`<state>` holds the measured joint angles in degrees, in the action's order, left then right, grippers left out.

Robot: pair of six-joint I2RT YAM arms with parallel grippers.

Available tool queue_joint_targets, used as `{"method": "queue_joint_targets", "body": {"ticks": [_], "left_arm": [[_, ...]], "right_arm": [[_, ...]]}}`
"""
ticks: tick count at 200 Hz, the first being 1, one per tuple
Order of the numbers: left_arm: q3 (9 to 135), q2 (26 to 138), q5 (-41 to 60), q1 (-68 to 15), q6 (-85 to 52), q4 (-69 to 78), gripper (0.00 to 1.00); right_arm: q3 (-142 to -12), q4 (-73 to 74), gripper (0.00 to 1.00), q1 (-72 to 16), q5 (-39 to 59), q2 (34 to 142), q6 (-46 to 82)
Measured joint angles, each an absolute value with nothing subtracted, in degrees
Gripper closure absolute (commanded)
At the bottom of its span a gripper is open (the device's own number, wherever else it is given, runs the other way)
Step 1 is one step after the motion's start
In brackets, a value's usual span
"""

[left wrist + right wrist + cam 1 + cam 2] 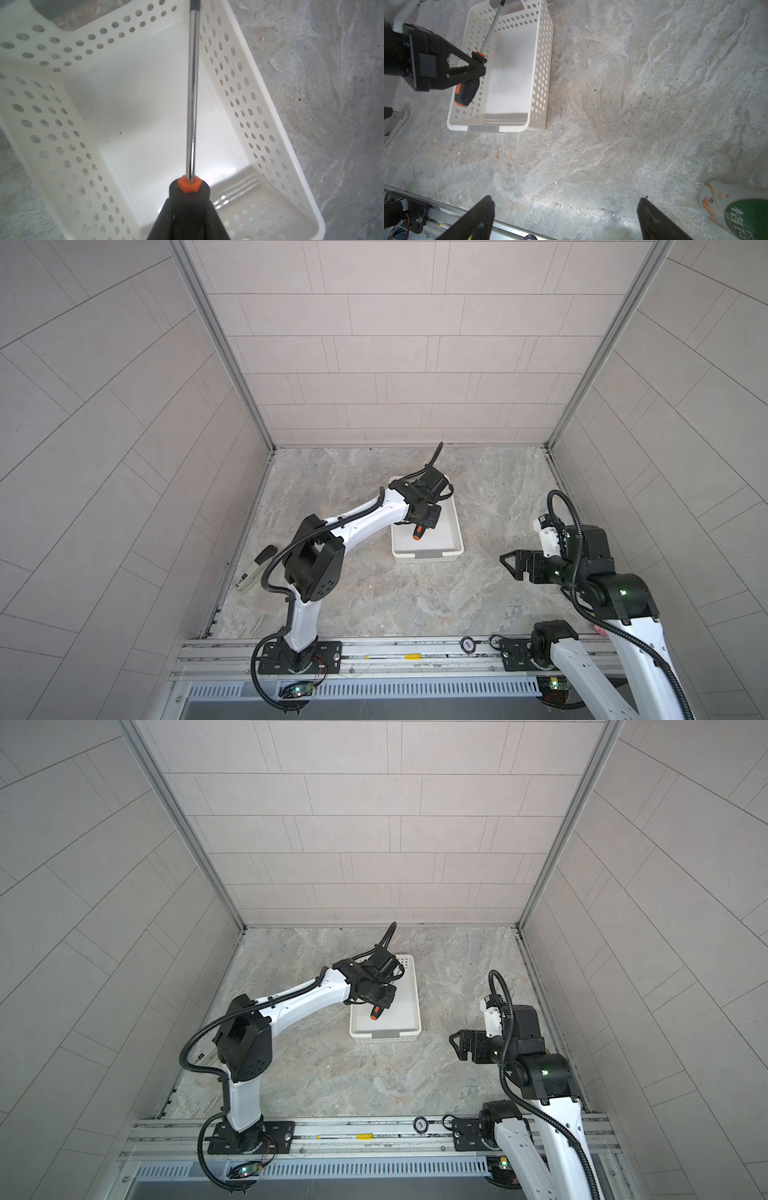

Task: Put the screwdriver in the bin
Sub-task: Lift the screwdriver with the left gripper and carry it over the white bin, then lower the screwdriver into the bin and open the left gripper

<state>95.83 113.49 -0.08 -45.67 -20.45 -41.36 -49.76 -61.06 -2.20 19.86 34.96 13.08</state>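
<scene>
My left gripper should next move down into the bin (pixel 440 541) and release the screwdriver on the bin's bare white bottom, because the screwdriver still hangs above it.
My left gripper (pixel 428 522) (pixel 384 1002) (pixel 189 207) is shut on the screwdriver (pixel 417 532) (pixel 375 1013) (pixel 192 104) (pixel 467 91), gripping the black-and-orange handle near its collar. The tool hangs above the white perforated bin (pixel 440 541) (pixel 401 1019) (pixel 135 124) (pixel 512 72), over its open middle. The shaft points toward the far short end and the orange butt toward the near end. The bin's floor is bare. My right gripper (pixel 509 566) (pixel 457 1048) (pixel 566 199) hovers open over the stone floor to the right of the bin, holding nothing.
A white-and-black hand tool (pixel 253 568) lies by the left wall. In the right wrist view a white pouch with a green label (pixel 737 214) lies on the floor near the right gripper. An aluminium rail (pixel 395 651) runs along the front edge; walls close three sides.
</scene>
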Motion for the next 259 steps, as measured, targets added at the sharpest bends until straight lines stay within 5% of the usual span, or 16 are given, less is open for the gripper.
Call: {"method": "queue_joint_targets", "body": {"ticks": [125,259], "left_arm": [[101.8,126.5,-0.2,-45.7,-19.0,-42.5,0.86],[101.9,126.5,0.2,-44.5,-17.7,-42.1,0.61]], "right_arm": [[-47.3,-61.1,0.03,-2.2,16.7,32.3,13.6],[-46.5,-60.7,0.04,-2.2,15.1,29.9,14.2]]}}
